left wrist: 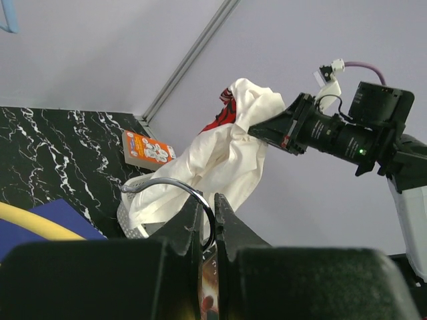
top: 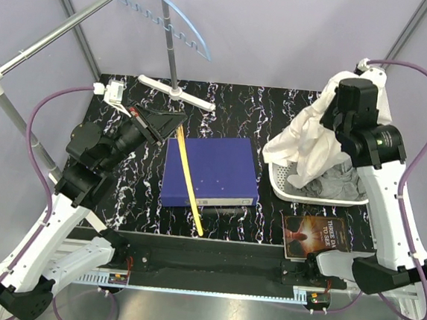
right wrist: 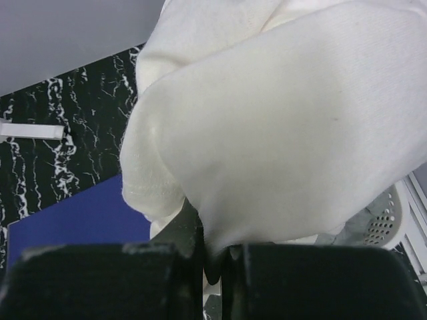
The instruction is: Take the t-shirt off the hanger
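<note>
I will lower my right gripper into the basket next and let go of the fold, because the t-shirt (top: 311, 142) hangs clear of the yellow hanger and above the white basket.
A white t-shirt (top: 311, 142) hangs bunched from my right gripper (top: 328, 116) above the white basket (top: 280, 179). In the right wrist view the gripper (right wrist: 217, 257) is shut on a fold of the t-shirt (right wrist: 280, 133). The yellow hanger (top: 190, 184) is bare and slants across a blue binder. My left gripper (top: 159, 125) is shut on its metal hook (left wrist: 179, 185), with the jaws closed round the wire. The left wrist view also shows the t-shirt (left wrist: 223, 150) well apart from the hanger's yellow arm (left wrist: 33, 223).
The blue binder (top: 220, 168) lies mid-table. Grey clothes (top: 335, 182) fill the basket. A dark book (top: 315, 236) lies at the front right. A rack stand (top: 176, 91) with its pole stands at the back, a blue hanger (top: 177, 14) above. An orange card (left wrist: 148, 150) lies near the basket.
</note>
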Motion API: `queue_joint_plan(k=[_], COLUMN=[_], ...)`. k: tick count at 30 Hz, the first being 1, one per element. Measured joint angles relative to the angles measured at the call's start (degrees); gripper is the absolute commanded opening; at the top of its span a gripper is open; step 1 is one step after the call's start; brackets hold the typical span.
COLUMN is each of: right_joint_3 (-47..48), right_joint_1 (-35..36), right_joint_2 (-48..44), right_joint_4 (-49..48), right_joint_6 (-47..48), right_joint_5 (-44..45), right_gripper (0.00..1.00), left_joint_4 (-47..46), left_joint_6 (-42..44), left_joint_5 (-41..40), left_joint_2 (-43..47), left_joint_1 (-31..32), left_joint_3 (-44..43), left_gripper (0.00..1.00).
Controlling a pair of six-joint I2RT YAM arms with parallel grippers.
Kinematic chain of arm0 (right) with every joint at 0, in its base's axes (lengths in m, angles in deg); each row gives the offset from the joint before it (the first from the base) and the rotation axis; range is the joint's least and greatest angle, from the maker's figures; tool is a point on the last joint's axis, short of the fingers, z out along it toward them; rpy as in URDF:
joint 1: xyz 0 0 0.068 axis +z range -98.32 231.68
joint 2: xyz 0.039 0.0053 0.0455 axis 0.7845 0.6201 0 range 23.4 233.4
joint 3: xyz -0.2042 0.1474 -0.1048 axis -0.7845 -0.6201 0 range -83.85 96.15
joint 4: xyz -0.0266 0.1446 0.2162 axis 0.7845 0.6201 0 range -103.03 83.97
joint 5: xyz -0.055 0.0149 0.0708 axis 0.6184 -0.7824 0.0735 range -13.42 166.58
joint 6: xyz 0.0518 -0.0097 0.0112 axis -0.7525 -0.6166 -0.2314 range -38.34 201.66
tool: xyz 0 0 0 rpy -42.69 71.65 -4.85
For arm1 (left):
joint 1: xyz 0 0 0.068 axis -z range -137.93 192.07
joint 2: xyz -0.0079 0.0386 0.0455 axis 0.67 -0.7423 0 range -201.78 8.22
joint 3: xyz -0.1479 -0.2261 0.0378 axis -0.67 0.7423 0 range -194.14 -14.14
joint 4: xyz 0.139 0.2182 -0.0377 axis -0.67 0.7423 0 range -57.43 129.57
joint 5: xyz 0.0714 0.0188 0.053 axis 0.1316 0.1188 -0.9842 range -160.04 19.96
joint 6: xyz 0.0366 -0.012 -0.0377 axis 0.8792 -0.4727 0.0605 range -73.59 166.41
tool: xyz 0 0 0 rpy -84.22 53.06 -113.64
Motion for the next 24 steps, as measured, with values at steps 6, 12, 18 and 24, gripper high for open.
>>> queue_joint_plan(k=[6,12,18,24], right_joint_3=[-8.57,-16.63,-23.26,-31.89], right_joint_1=[-3.98,-11.08,-13.57,-13.57], right_joint_2=[-2.54,-0.52,-0.46,-5.55], right_joint_4=[-2.08,-5.38,-6.29,-8.72], right_joint_6=[-1.66,-6.05,-12.26,-15.04], right_joint_5=[-0.09,-5.49,-3.85,0.20], right_gripper=[0.00,0.00,0.00,0.00], left_joint_4=[0.24,0.24,0.24,0.28], left_joint_6=[-1.53,-2.45,-3.06,-3.10], left_joint_5=[0.11,0.09,0.09,0.09], left_joint_2=[0.00,0.07,0.50,0.68], left_joint_1=[0.02,0.02,0.02,0.02], left_joint_3=[0.00,0.00,0.02,0.13], left_gripper=[0.00,0.00,0.00,0.00])
